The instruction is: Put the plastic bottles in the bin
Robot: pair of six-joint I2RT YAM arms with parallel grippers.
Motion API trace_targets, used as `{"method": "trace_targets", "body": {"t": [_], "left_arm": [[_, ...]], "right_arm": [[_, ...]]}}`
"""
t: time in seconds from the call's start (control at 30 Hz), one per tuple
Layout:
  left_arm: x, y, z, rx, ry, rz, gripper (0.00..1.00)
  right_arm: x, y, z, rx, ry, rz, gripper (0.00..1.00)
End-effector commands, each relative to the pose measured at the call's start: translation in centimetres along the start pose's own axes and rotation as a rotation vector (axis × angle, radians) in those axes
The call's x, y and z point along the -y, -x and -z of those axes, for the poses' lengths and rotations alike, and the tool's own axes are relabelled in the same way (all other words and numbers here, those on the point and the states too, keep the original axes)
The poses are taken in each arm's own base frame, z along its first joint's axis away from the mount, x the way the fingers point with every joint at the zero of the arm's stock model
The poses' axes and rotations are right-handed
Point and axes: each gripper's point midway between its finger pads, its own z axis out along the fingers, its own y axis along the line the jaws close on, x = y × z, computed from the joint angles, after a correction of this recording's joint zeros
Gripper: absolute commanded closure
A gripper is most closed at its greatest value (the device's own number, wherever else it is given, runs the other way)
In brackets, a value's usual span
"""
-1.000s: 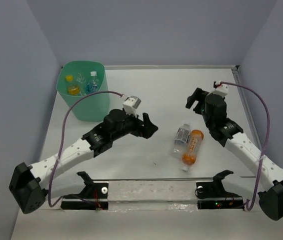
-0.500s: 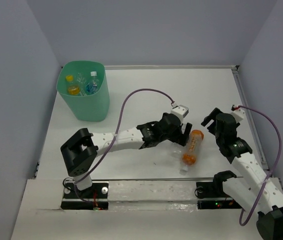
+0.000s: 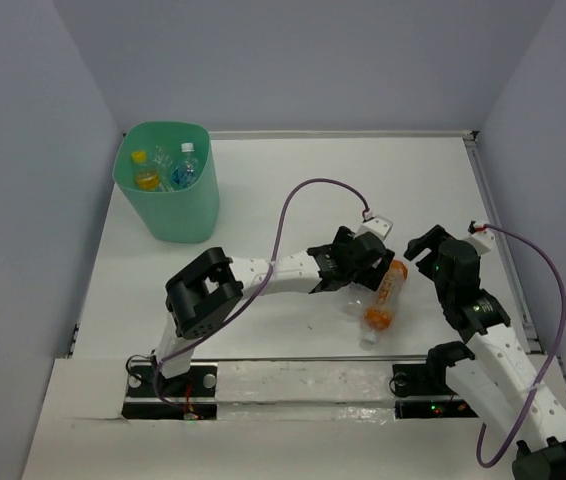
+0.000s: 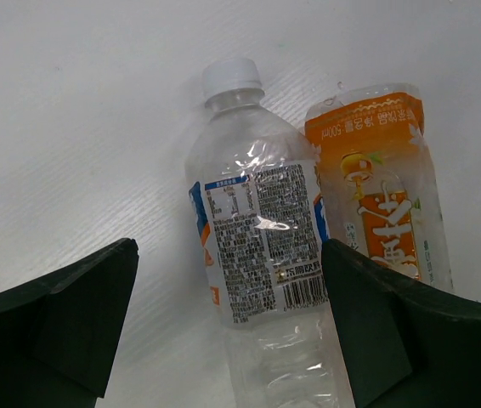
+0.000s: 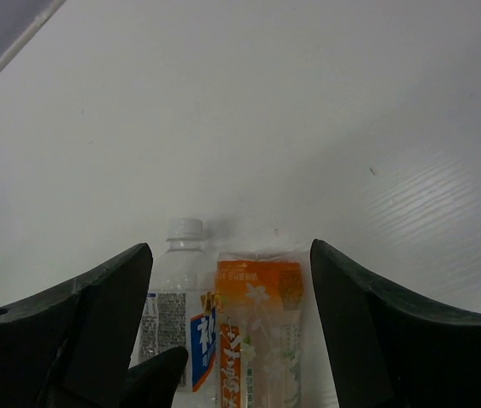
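Observation:
I need to lower my left gripper gently over the labelled middle of the clear bottle (image 4: 257,246) next and close it, because its open fingers are already on either side of it.
A blue-labelled clear bottle (image 4: 257,246) with a white cap and an orange-labelled bottle (image 4: 385,195) lie side by side on the white table. My left gripper (image 4: 232,323) is open, its fingers (image 4: 70,314) straddling the blue-labelled bottle's body. From above, my left gripper (image 3: 368,275) covers most of that bottle beside the orange bottle (image 3: 383,295). My right gripper (image 3: 418,245) is open and empty, just right of the orange bottle. In the right wrist view, my right gripper (image 5: 232,340) faces both bottles (image 5: 257,331). The mint-green bin (image 3: 168,205) at the far left holds several bottles (image 3: 173,170).
A clear rail (image 3: 303,385) with two black mounts runs along the near edge. Purple cables (image 3: 293,205) loop over both arms. Grey walls close the table on the left, back and right. The left arm (image 3: 253,275) stretches across the middle.
My left arm swung right from the table's middle and its open gripper came down around the blue-labelled bottle. My right arm drew back toward the near edge and turned to face the bottles.

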Motion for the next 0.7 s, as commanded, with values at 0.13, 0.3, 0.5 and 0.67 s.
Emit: {"method": "trace_targets", "body": {"t": [0.13, 0.3, 0.5, 0.67], "left_arm": [[0.7, 1.3, -0.7, 0.030, 0.005, -0.008, 0.01], [0.8, 0.9, -1.5, 0.024, 0.006, -0.006, 0.03], [-0.7, 0.1, -2.5, 0.019, 0.028, 0.006, 0.12], [-2.5, 0.4, -2.6, 0.035, 0.026, 0.047, 0.19]], "right_arm": [[0.4, -3.5, 0.0, -0.107, 0.037, -0.044, 0.19], [1.0, -6.0, -0.2, -0.182, 0.035, -0.077, 0.11], [1.3, -8.0, -0.7, -0.246, 0.027, -0.071, 0.11], [0.8, -9.3, -1.3, -0.301, 0.049, -0.051, 0.11]]}}
